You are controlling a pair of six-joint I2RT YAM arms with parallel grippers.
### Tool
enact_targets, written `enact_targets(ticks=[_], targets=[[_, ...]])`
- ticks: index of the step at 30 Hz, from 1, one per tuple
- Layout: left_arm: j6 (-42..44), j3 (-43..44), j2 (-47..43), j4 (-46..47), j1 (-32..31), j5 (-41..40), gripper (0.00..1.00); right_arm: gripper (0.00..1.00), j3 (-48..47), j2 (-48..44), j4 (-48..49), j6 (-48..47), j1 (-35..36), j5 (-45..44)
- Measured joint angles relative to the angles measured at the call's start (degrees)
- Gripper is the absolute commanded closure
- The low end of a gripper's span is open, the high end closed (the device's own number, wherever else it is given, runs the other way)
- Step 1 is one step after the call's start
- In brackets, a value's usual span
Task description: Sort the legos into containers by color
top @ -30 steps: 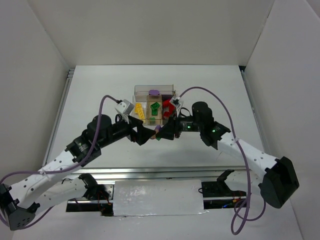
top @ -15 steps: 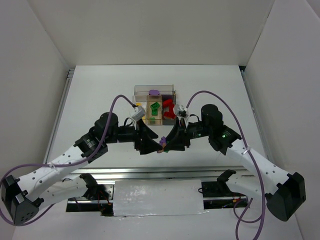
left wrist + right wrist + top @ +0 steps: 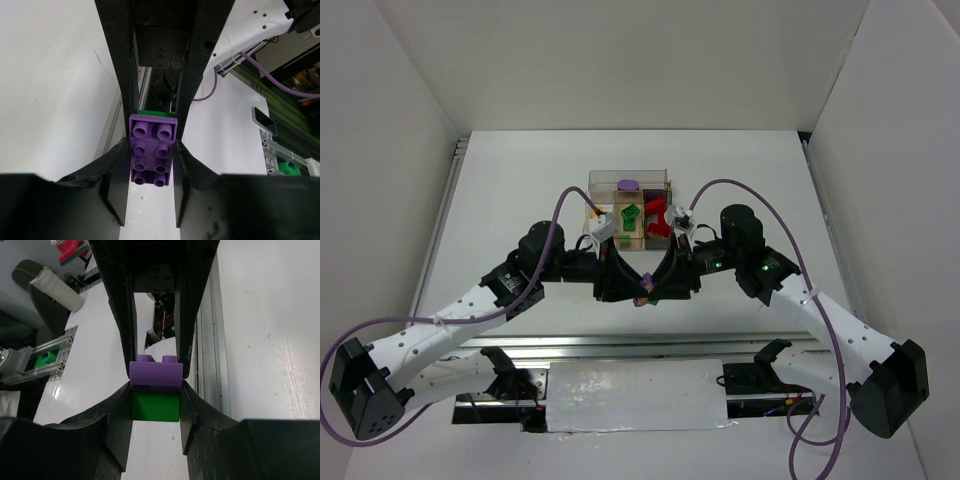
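Note:
I will move my right gripper outward, then down over the middle container to release its green lego, as green legos are already in there.
A purple lego [image 3: 644, 284] stuck on a green lego [image 3: 653, 292] hangs between both grippers, just in front of the containers [image 3: 629, 182]. My left gripper [image 3: 636, 285] is shut on the purple lego [image 3: 153, 156], its pads against the brick's long sides, with the green lego [image 3: 157, 112] edging out behind. My right gripper [image 3: 658, 288] is shut on the green lego [image 3: 155, 407], under the purple lego [image 3: 155, 376]. The left fingers [image 3: 127, 315] reach in from the side there. In the containers lie a purple oval piece [image 3: 628, 185], a green lego [image 3: 631, 214] and red legos [image 3: 657, 216].
White walls enclose the table on three sides. An aluminium rail [image 3: 620, 345] runs along the near edge, close under the grippers, and a silver-taped plate [image 3: 635, 392] lies beyond it. Purple cables [image 3: 720, 185] arch above both wrists.
Both arms pulled back from the containers toward the near edge. The left gripper came in opposite the right one and went from open to shut on the purple lego.

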State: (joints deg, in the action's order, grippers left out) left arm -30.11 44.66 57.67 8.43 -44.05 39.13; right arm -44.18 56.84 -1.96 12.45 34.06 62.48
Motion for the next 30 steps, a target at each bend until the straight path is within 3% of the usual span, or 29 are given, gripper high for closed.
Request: enact_targets(ticks=[7, 10, 13, 18, 22, 30], targets=[[-0.26, 0.02, -0.55, -2.51, 2.27, -1.14, 1.0, 1.0, -2.29, 2.8, -4.33, -5.51, -0.13, 1.07], [-2.91, 0.07, -1.9, -1.16, 8.2, 1.46, 1.0, 1.0, -4.15, 3.98, -4.76, -8.13, -0.46, 1.31], [-4.87, 0.42, -3.23, -0.52, 18.29, 0.02, 1.0, 1.0, -4.2, 3.98, -6.64, -9.53, -1.09, 3.61], [-6.8, 2.47, -2.25, -0.94, 22.08, -2.34, 1.0, 1.0, -4.17, 4.98, -7.08, -9.33, -2.38, 2.4], [-6.56, 8.63, 3.02, -3.52, 22.58, -12.76, 1.0, 1.0, -3.34, 4.74, -4.46, -3.93, -2.8, -8.68], [-3.28, 23.65, 31.32, 0.79, 23.34, -30.93, 1.0, 1.0, -2.23, -0.63, -4.92, 10.56, -3.06, -37.53]])
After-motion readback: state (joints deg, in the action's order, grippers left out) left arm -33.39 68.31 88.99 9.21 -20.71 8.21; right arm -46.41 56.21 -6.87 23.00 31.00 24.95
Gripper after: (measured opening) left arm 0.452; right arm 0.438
